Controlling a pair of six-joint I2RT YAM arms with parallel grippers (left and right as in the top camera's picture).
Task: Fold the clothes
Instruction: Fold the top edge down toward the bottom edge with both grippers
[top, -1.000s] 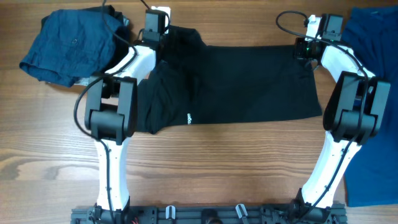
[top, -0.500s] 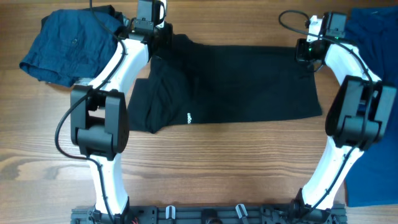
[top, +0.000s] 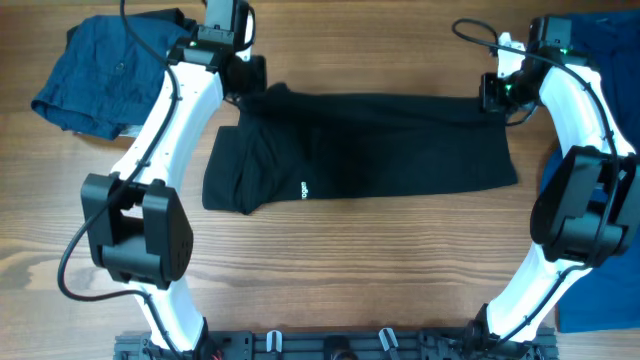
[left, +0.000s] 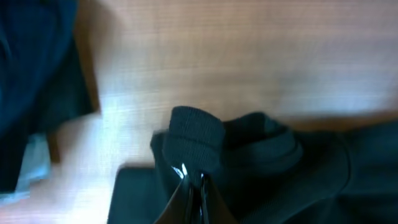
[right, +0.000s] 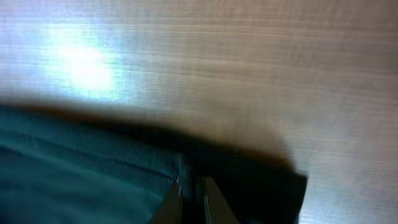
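Next, my left gripper moves back and down to release the pinched collar corner over the shirt's near corner (top: 239, 190). The shirt's far edge stretches tight between both grippers.
A black shirt (top: 380, 145) lies spread across the middle of the wooden table, with a small white logo (top: 303, 189) near its lower left. My left gripper (top: 247, 85) is shut on the shirt's far left corner, where the ribbed collar (left: 196, 134) bunches above the jaws (left: 194, 180). My right gripper (top: 493, 95) is shut on the far right corner of the shirt, its hem (right: 124, 158) pinched between the fingers (right: 193, 186). The far edge stretches taut between both grippers.
A crumpled dark blue garment (top: 110, 65) sits at the far left, close to the left arm. A royal blue garment (top: 605, 60) lies along the right edge of the table. Bare wood (top: 350, 270) lies in front of the shirt.
Both grippers have pulled the shirt's far edge up and back toward the arms' bases. The left part is still bunched, but the far edge now runs flatter.
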